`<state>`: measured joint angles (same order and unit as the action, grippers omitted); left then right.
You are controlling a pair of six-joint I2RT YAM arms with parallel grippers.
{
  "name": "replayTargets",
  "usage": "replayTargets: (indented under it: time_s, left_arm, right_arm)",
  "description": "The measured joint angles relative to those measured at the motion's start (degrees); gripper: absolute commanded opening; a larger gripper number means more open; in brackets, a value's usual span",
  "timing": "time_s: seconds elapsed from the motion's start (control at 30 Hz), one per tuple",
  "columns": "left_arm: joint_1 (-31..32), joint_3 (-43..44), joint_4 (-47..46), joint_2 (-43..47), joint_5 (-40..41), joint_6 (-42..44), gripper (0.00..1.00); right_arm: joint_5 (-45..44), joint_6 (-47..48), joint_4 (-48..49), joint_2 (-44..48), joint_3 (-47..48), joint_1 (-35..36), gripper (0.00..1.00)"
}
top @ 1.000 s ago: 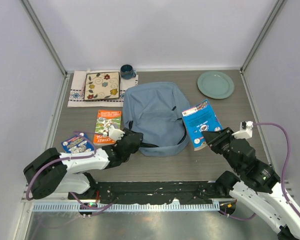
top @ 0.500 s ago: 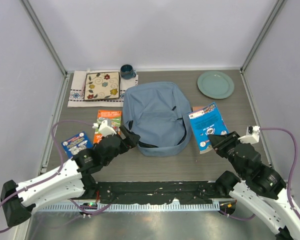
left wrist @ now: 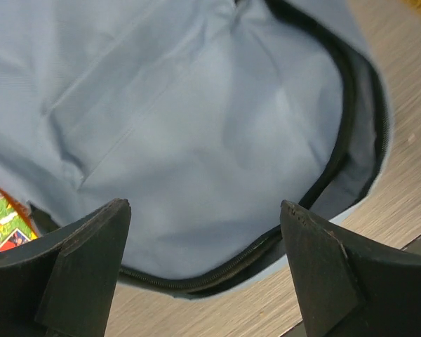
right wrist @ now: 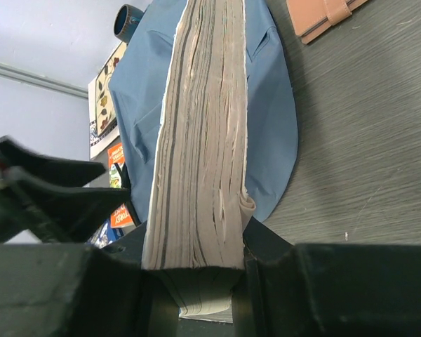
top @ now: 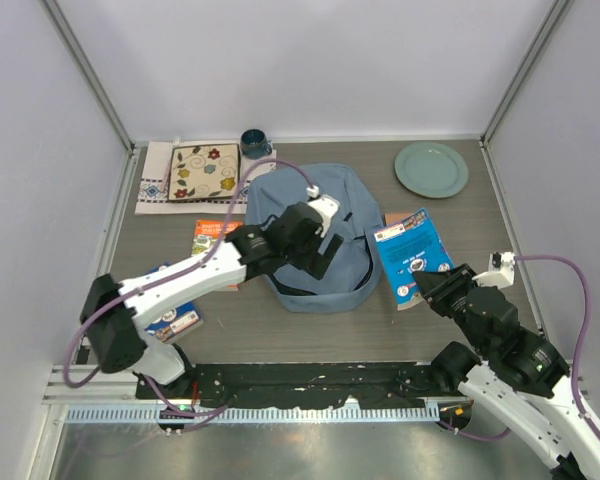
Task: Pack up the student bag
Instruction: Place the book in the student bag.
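I will next move my left gripper down and back onto the bag's near zipper edge (top: 316,294) (left wrist: 209,276), because the dark rim of the bag's top flap is apart from the lower rim.
The student bag (top: 305,215), a dusty-blue backpack, lies flat mid-table with its dark zipper curving along the near edge. My left gripper (top: 318,256) hangs over its near part, open and empty. In the left wrist view its fingers (left wrist: 84,267) straddle the bag (left wrist: 196,126) above the zipper. My right gripper (top: 425,283) is shut on a blue book (top: 412,252), held just right of the bag. The right wrist view shows the book's page edge (right wrist: 203,140) clamped upright, with the bag (right wrist: 274,126) behind it.
An orange book (top: 213,232) lies left of the bag, partly under my left arm, and a blue booklet (top: 177,320) lies near left. A brown notebook (top: 395,218) peeks out behind the held book. At the back are a patterned tile (top: 204,172), a mug (top: 255,143) and a green plate (top: 432,168).
My left arm swung from the bag's near-left corner up over the bag, and its gripper opened wide. The right gripper kept the blue book and drew slightly back to the right.
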<state>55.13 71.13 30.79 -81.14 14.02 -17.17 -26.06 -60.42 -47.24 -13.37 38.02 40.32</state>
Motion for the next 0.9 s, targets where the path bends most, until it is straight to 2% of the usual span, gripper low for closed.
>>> replayTargets:
  time_s: [0.1,0.27,0.53,0.8,0.9]
  left_arm:
    - [0.0,3.23,3.43,-7.85,-3.48,4.59,0.89]
    - [0.0,4.39,5.99,-13.51,-11.26,7.61,0.88]
    - [0.92,-0.55,4.52,-10.05,-18.6,8.7,0.89]
    - [1.86,-5.2,3.65,-8.28,-18.34,9.11,0.89]
    - [2.58,-6.29,3.19,-8.28,-16.81,9.18,0.86]
  right_arm:
    - [0.02,-0.17,-0.15,0.37,0.0,0.0,0.01]
    - [-0.68,-0.42,-1.6,2.12,0.02,0.0,0.01]
    - [-1.73,-0.81,-3.48,2.64,0.04,0.0,0.01]
    - [-1.79,-1.49,-3.67,2.64,0.02,0.0,0.01]
    - [-1.81,-1.77,-3.67,2.64,0.02,0.0,0.01]
